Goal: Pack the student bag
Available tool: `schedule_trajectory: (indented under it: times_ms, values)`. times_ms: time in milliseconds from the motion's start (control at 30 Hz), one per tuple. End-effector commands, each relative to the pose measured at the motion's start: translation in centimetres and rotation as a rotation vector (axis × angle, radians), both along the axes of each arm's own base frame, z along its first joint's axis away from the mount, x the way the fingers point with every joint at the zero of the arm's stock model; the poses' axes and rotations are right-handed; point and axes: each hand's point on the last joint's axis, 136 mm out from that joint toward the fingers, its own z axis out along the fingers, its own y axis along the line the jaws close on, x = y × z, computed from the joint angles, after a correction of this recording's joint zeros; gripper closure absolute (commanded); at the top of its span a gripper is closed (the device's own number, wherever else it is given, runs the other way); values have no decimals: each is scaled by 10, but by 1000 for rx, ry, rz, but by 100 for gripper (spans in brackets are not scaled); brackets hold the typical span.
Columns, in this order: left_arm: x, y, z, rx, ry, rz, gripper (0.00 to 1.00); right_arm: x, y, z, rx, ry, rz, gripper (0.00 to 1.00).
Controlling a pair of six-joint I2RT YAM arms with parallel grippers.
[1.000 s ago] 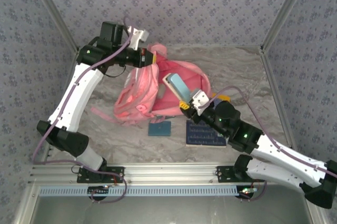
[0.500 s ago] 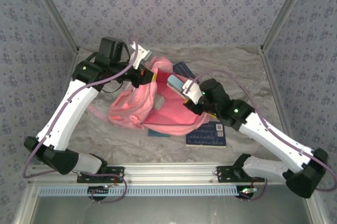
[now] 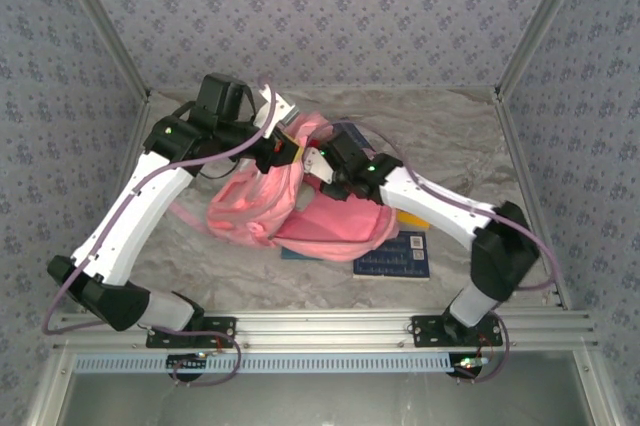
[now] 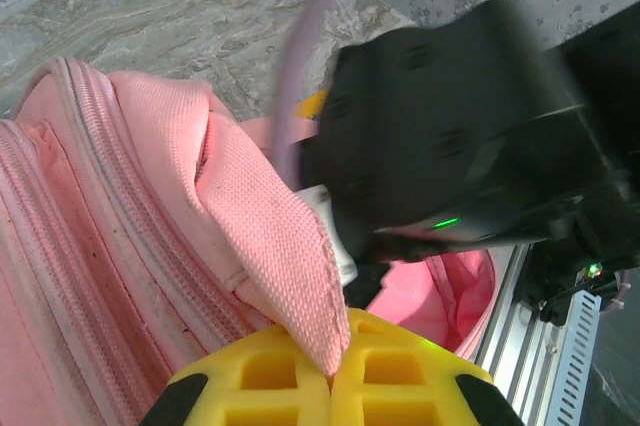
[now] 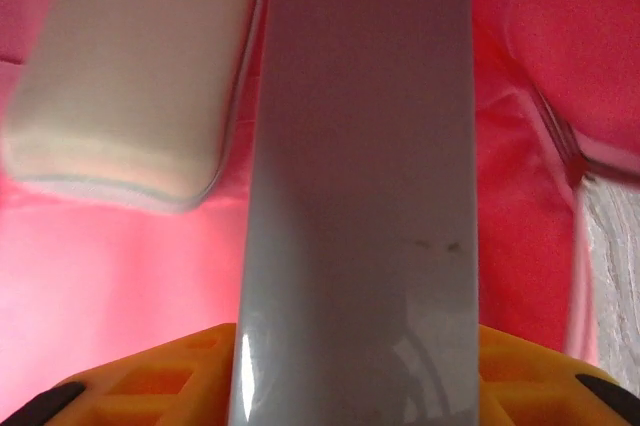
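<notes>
The right gripper pushes deeper into the bag next and releases the stapler on the pink lining (image 5: 520, 66) beside the pale object, where free space lies beyond my fingertips.
The student bag (image 3: 250, 211), pink and soft, lies mid-table with its mouth held up. My left gripper (image 3: 289, 146) is shut on a pink fabric strap (image 4: 290, 246) at the bag's top; the yellow fingers (image 4: 400, 376) pinch it. My right gripper (image 3: 318, 164) reaches into the bag's opening. It is shut on a long grey-blue stapler (image 5: 360, 146), which stands between the orange fingers (image 5: 150, 376) inside the bag's pink lining (image 5: 520, 66). A pale rounded object (image 5: 130, 76) lies inside the bag to the left of the stapler.
A dark blue book (image 3: 392, 256) lies in front of the bag on the right, with a yellow item (image 3: 410, 216) beside it. A small teal item (image 3: 298, 252) peeks from under the bag's front edge. Patterned walls close in the table's sides and back.
My right arm has come down into the bag's mouth, carrying the stapler inside. My left gripper kept its hold on the strap and shifted slightly right.
</notes>
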Motion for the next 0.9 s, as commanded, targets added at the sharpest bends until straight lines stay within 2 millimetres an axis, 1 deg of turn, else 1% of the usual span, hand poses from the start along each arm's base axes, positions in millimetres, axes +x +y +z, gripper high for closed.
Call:
schedule_trajectory:
  times_ms: [0, 67, 133, 167, 200, 267, 333, 367, 433, 467, 500, 533, 633, 700, 767, 800, 867]
  values:
    - [-2, -12, 57, -114, -188, -69, 100, 35, 24, 18, 2, -119, -17, 97]
    - [-2, -13, 56, -112, -190, -76, 100, 50, 37, 12, -11, -128, -26, 97]
    - [-2, -14, 55, -109, -190, -77, 100, 65, 47, 7, -33, -163, -51, 91]
    - [-1, -13, 55, -108, -193, -77, 100, 71, 52, 3, -50, -178, -62, 89]
    - [-1, -14, 54, -105, -193, -78, 100, 76, 56, 0, -59, -192, -65, 86]
    - [0, -13, 52, -97, -196, -75, 100, 87, 62, -2, -89, -257, -82, 58]
    - [0, -12, 51, -89, -200, -74, 100, 89, 65, 3, -80, -296, -86, 40]
    - [1, -11, 50, -82, -204, -69, 100, 89, 65, 8, -63, -320, -87, 35]
    - [3, -9, 48, -71, -211, -56, 100, 84, 65, 21, -19, -356, -77, 33]
    - [4, -7, 48, -67, -217, -47, 100, 81, 65, 29, 14, -382, -72, 30]
    - [6, -6, 46, -60, -220, -36, 100, 78, 64, 33, 20, -403, -57, 27]
    - [9, -4, 46, -53, -225, -18, 100, 74, 61, 41, 46, -417, -54, 27]
    - [21, 3, 43, -37, -224, 44, 100, 57, 57, 61, 136, -435, -32, 26]
    - [29, 11, 44, -34, -225, 95, 100, 45, 51, 70, 188, -434, -28, 26]
    - [37, 20, 47, -47, -218, 140, 100, 31, 44, 86, 266, -452, -26, 26]
    - [41, 25, 49, -58, -217, 163, 100, 23, 40, 85, 290, -439, -16, 26]
    - [49, 35, 53, -81, -202, 213, 100, 10, 32, 96, 360, -445, -30, 26]
